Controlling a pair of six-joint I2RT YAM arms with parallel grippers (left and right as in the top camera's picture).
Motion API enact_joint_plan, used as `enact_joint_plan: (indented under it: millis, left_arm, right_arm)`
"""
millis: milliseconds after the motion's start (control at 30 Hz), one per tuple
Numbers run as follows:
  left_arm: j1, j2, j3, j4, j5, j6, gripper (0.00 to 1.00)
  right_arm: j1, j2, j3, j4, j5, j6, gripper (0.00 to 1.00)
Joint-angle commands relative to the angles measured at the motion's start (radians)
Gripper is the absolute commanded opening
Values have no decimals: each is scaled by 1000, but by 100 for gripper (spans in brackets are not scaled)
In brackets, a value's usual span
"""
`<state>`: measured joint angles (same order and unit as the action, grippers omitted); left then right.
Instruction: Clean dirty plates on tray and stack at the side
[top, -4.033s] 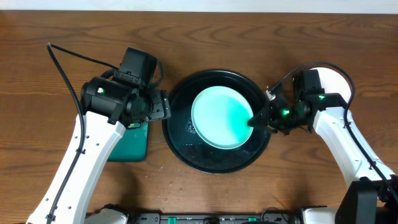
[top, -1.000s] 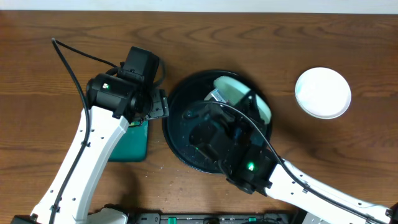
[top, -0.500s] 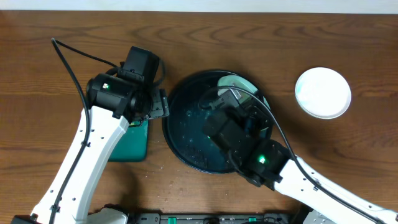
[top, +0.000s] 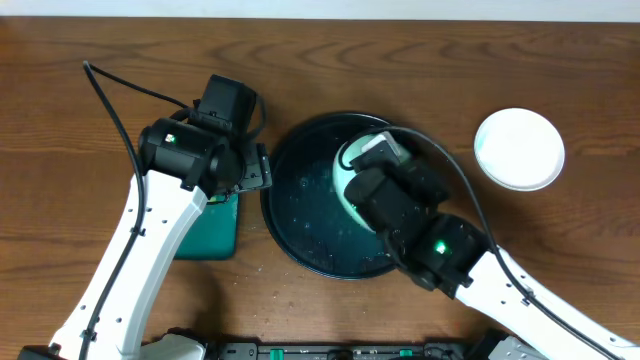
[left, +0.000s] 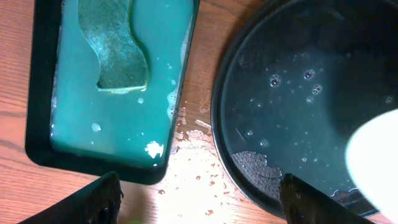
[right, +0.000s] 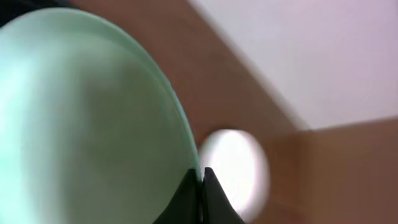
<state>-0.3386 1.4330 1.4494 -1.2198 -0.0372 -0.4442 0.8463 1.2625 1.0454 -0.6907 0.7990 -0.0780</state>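
My right gripper swings past the black tray's rim next. It then turns the tilted mint plate flat and lowers it onto the white plate.
My right gripper (right: 200, 177) is shut on the rim of a pale mint-green plate (right: 81, 124) and holds it tilted above the round black tray (top: 290, 230). In the overhead view only the plate's left edge (top: 346, 172) shows from under the right arm. The plate's pale edge also shows in the left wrist view (left: 376, 155). A white plate lies on the table at the right (top: 518, 149) and also shows in the right wrist view (right: 233, 165). My left gripper (left: 199, 193) is open and empty over the wet gap between the two trays. A third plate is not in view.
A green rectangular tray (left: 43, 124) with soapy water and a green sponge (left: 115, 50) sits left of the black tray (left: 298, 93), which is wet with bubbles. Water drops lie on the wood between them. The right arm crosses the tray from the front right.
The mint-green plate has left the tray floor and is now tilted in my right gripper. The right arm swung round over the tray, uncovering the white plate. The left arm barely moved.
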Motion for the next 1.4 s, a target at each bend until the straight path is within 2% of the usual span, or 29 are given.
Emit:
enact_joint_plan:
  millis: [0,100,200,433,567,600,767,967,1133,1300,1333,1367]
  left_arm:
    - [-1,7,-6,-4,-23,-2,82]
    - [0,7,-6,-8,-24,-2,82]
    - [-1,7,-6,-8,-24,-2,82]
    - [0,7,-6,-7,-24,-2,82]
    - [0,7,-6,-6,-24,-2,82]
    - [0,9,-6,-6,-24,-2,82]
    - [0,15,-6,-6,-24,-2,82]
    - [0,20,-6,9,-24,-2,82]
    - [0,23,-7,20,-24,-2,82]
    - [0,25,-6,21,-24,-2,82]
    - [0,25,-6,21,-24,-2,82]
    - [0,26,-6,21,-24,-2,82]
  right_arm:
    - [-84,9,20,-3,-408,321,1]
    - [-185,27,20,-37,-436,584,2]
    - [-303,41,20,-65,-424,698,2]
    - [-671,48,20,-60,-615,714,2]
    - [-922,59,20,-62,-731,713,2]
    - [-1045,74,20,-63,-785,713,2]
    - [-1268,155,20,-65,-843,713,2]
    - [-1384,305,20,-50,-842,713,2]
    - [-1392,411,20,37,-867,697,1]
    - [-1391,439,20,143,-950,682,1]
    - [-1390,439,21,160,-968,679,2]
    - [-1388,438,21,183,-1000,663,10]
